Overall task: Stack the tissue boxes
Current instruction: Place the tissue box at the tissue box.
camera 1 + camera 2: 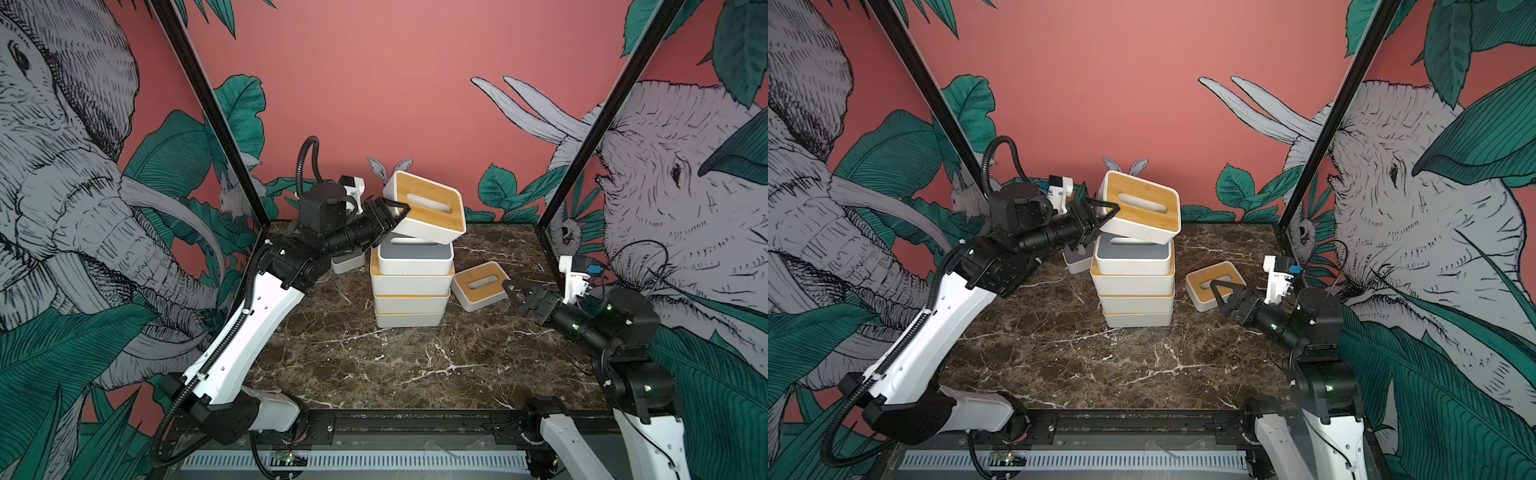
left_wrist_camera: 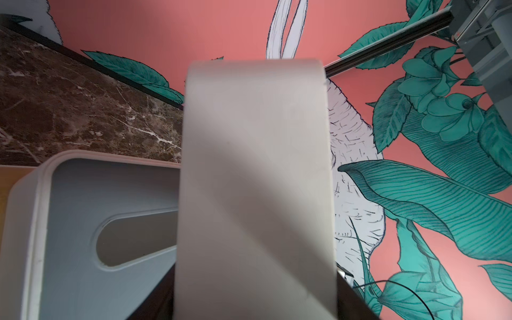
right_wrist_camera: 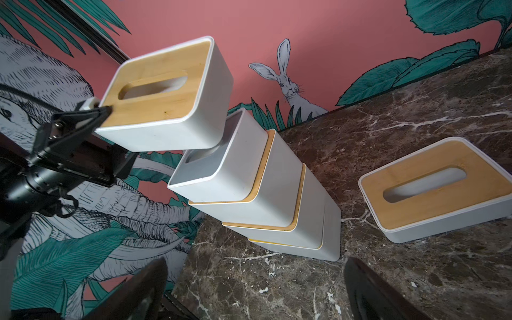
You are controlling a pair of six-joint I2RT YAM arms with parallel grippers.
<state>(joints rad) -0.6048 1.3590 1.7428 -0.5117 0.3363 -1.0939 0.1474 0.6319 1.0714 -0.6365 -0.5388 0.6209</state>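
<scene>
The tilted box still hovers above the grey lid topping the stack [image 2: 114, 197]. I should next lower my left gripper onto it and release the box's short end.
My left gripper [image 1: 401, 216] is shut on the short end of a bamboo-lidded tissue box [image 1: 430, 208], holding it tilted just above the stack [image 1: 411, 286]. The stack has a grey-lidded box [image 1: 415, 257] on top, two bamboo-lidded boxes under it and a yellow-lidded one [image 3: 318, 246] at the bottom. In the left wrist view the held box's white side [image 2: 255, 180] hides the jaws. Another bamboo-lidded box [image 1: 480, 284] lies on the table right of the stack. My right gripper [image 1: 513, 299] hangs open beside it, with nothing between its fingers [image 3: 368, 291].
A grey-lidded box [image 1: 348, 262] sits on the marble table [image 1: 374, 365] behind my left forearm, mostly hidden. Black frame posts and mural walls close in the back and both sides. A black rail runs along the table's front edge.
</scene>
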